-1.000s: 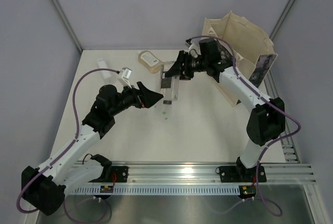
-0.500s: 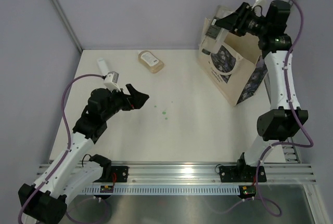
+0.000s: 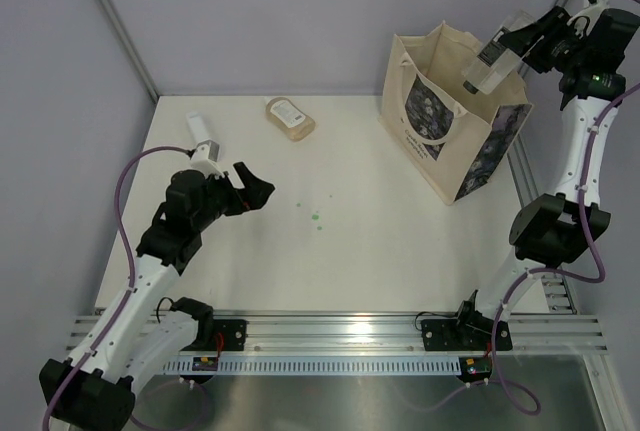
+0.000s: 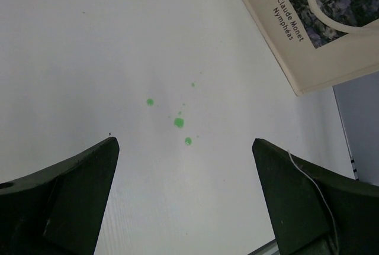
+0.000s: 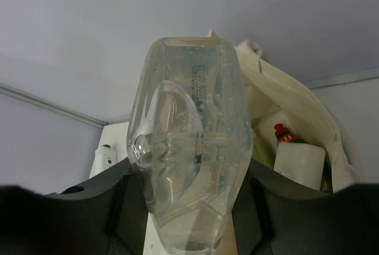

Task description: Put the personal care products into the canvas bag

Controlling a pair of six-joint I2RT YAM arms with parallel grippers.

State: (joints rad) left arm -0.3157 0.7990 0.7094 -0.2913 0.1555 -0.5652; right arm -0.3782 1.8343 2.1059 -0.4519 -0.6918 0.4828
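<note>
Next, the right gripper tilts downward over the canvas bag's opening (image 3: 461, 72) (image 5: 286, 129) and lowers the clear bottle inside, since the bottle slants across the bag's open top.
My right gripper (image 3: 503, 46) is shut on a clear bottle (image 3: 487, 59) and holds it in the air above the open top of the canvas bag (image 3: 450, 141). In the right wrist view the clear bottle (image 5: 189, 142) fills the middle between my fingers (image 5: 269, 207). Behind it the bag (image 5: 284, 98) holds a red-capped bottle (image 5: 282, 131) and a white container (image 5: 299, 164). A white tube (image 3: 203, 135) and a clear bottle of yellowish liquid (image 3: 289, 117) lie on the table at the back left. My left gripper (image 3: 256, 187) is open and empty, low over the table (image 4: 184, 142).
Green spots (image 3: 316, 216) mark the white table near its middle, also seen in the left wrist view (image 4: 179, 122). The bag's printed lower corner (image 4: 308, 36) shows at the top right of the left wrist view. Grey walls enclose the table on three sides.
My right arm has lifted the clear bottle from the middle of the table and carried it up and right, to above the bag. My left arm has drawn back a little to the left.
</note>
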